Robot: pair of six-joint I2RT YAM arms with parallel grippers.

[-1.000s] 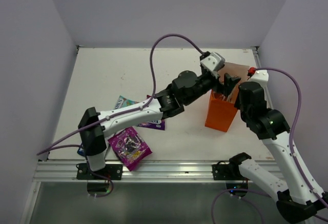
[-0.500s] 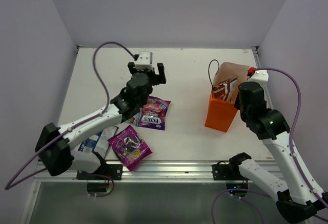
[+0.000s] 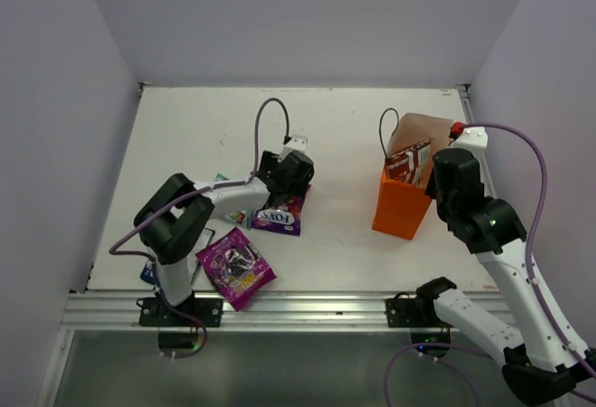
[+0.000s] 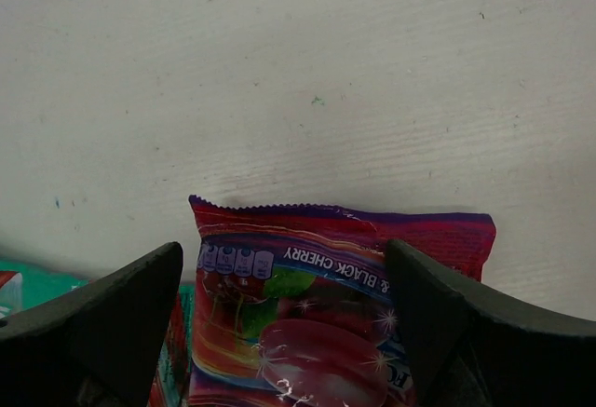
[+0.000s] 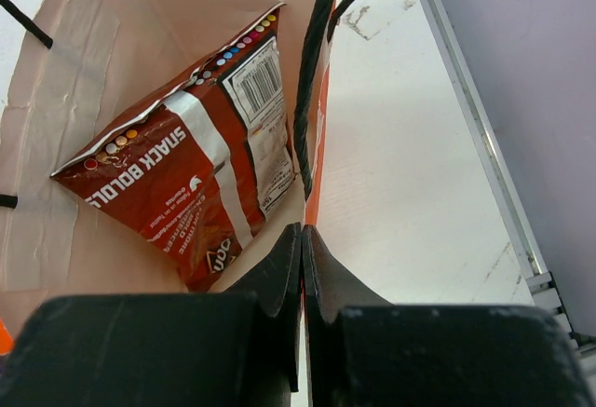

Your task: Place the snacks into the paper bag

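I should next lower my left gripper slightly back onto the FOX'S packet's far end and close it, as that end shows between its open fingers.
My left gripper [image 4: 284, 328] is open and low over the magenta FOX'S packet [image 4: 335, 305], one finger on each side of it; from above it sits at the packet's far end [image 3: 279, 211]. The teal-pink packet [image 3: 223, 184] lies partly under that packet. The purple grape packet [image 3: 236, 267] lies near the front edge. The blue-and-white packet [image 3: 147, 273] is mostly hidden by the left arm's base. The orange paper bag [image 3: 400, 207] stands upright at the right with the red-and-silver chip bag [image 5: 177, 183] inside. My right gripper [image 5: 302, 239] is shut on the bag's right wall.
The bag's dark cord handle [image 5: 317, 81] hangs just ahead of my right fingers. A metal rail [image 3: 279, 309] runs along the table's near edge. White walls close in the table on three sides.
My left arm has swung away from the paper bag to the left and come down over the FOX'S packet. The chip bag stays in the paper bag. The right arm has not moved.
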